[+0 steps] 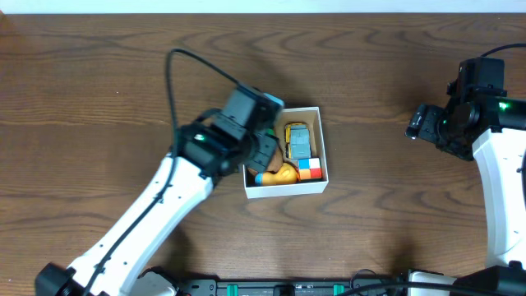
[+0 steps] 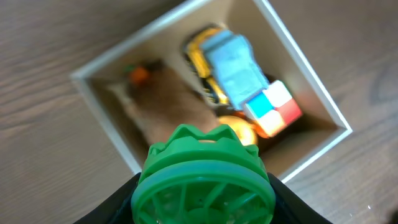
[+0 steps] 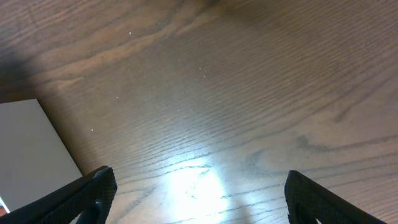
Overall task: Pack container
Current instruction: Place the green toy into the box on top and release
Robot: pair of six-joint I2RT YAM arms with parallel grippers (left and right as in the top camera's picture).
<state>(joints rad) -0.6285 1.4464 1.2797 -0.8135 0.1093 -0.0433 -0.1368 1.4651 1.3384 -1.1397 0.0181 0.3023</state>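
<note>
I should bring my left gripper down over the orange toy (image 1: 283, 174) in the container and let go of the green toy there, since the green toy still hangs well above the container's sides.
The container (image 1: 322, 186) is a small white-walled box with a brown inside, at the table's middle. It holds a yellow and blue toy car (image 1: 298, 140), a red, white and blue cube (image 1: 309, 169) and an orange toy (image 1: 283, 174). In the left wrist view the container (image 2: 314, 87) lies below, with the car (image 2: 231, 62), the cube (image 2: 277, 107) and a small orange bit (image 2: 139, 74). My left gripper (image 2: 204, 205) is shut on a green ridged round toy (image 2: 204, 180) held above the container's left part. My right gripper (image 3: 199, 196) is open and empty at the far right.
The table (image 1: 99, 99) is dark brown wood. The left arm (image 1: 164, 205) reaches diagonally from the front left. A pale flat edge (image 3: 31, 149) shows at the left of the right wrist view.
</note>
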